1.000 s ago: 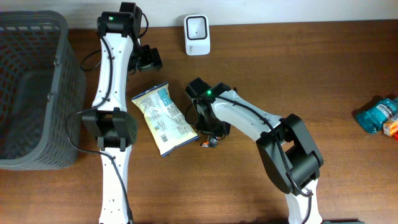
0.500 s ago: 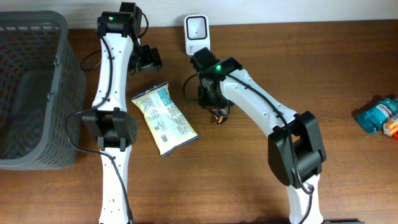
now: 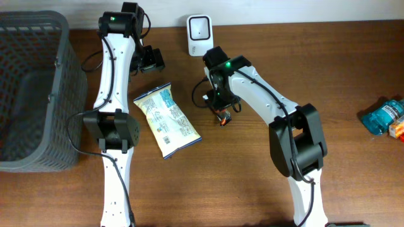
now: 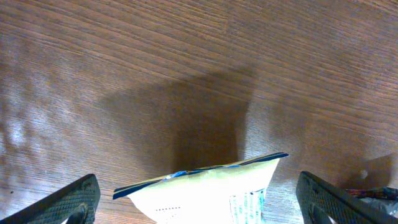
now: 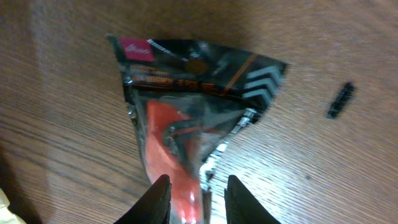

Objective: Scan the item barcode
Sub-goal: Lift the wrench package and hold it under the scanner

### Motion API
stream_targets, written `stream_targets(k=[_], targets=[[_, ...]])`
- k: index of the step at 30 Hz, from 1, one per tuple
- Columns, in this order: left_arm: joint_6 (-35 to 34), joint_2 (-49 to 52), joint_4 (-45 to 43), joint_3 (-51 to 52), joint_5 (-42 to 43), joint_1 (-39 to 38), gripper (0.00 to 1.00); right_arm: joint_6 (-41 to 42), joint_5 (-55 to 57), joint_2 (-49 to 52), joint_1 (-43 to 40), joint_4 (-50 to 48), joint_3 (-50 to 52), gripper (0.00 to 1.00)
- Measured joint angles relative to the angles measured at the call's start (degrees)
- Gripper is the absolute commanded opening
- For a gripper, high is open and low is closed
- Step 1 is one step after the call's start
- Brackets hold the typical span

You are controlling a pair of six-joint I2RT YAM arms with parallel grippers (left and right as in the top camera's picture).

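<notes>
My right gripper should go down onto the red end of the packet next and close its open fingers, because that end of the packet is already between the fingers.
A small clear packet with a black printed header and a red item inside lies on the wood between the fingers of my right gripper. The jaws stand a little apart: the left finger is against the red part and bare table shows beside the right finger. From above, the packet sits just below the right gripper, a short way in front of the white scanner. A pale snack bag lies left of it. My left gripper hangs wide open over the bag's top edge.
A grey mesh basket stands at the left edge of the table. Blue packets lie at the far right. A small black bit rests on the wood near the right gripper.
My right arm carried the small packet from beside the snack bag up and right, toward the scanner, and its jaws have now widened. The left arm and the snack bag stayed put.
</notes>
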State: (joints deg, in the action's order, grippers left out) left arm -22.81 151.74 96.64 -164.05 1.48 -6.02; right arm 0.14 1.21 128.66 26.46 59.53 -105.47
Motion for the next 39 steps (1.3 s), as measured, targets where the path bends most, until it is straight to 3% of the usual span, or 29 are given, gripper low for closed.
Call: stream_targets(k=[3, 5, 10, 12, 14, 20, 26, 31, 39], targets=[[0.00, -0.02, 0.00, 0.00, 0.00, 0.00, 0.99, -0.61, -1.42, 1.20, 0.00, 0.11, 0.00, 0.28], [0.00, -0.02, 0.00, 0.00, 0.00, 0.00, 0.99, -0.74, -2.12, 1.75, 0.00, 0.33, 0.00, 0.21], [0.02, -0.02, 0.00, 0.00, 0.00, 0.00, 0.99, -1.05, -2.62, 2.19, 0.00, 1.14, -0.09, 0.20], [0.02, -0.02, 0.02, 0.00, 0.00, 0.00, 0.99, -1.09, -2.78, 2.29, 0.00, 1.18, -0.09, 0.07], [0.00, 0.00, 0.00, 0.00, 0.00, 0.00, 0.99, -0.83, -3.85, 2.27, 0.09, 1.33, -0.22, 0.04], [0.00, 0.00, 0.00, 0.00, 0.00, 0.00, 0.99, 1.42, -4.22, 2.58, 0.15, 1.31, -1.55, 0.04], [0.00, -0.02, 0.00, 0.00, 0.00, 0.00, 0.99, 3.78, -3.80, 5.16, 0.13, 1.70, -9.94, 0.04], [0.00, 0.00, 0.04, 0.00, 0.00, 0.00, 0.99, 10.14, -5.66, 5.25, -2.97, -7.69, -23.67, 0.04], [0.02, -0.02, 0.00, 0.00, 0.00, 0.00, 0.99, 25.31, -17.62, 6.34, -7.80, -35.89, -24.61, 0.04]])
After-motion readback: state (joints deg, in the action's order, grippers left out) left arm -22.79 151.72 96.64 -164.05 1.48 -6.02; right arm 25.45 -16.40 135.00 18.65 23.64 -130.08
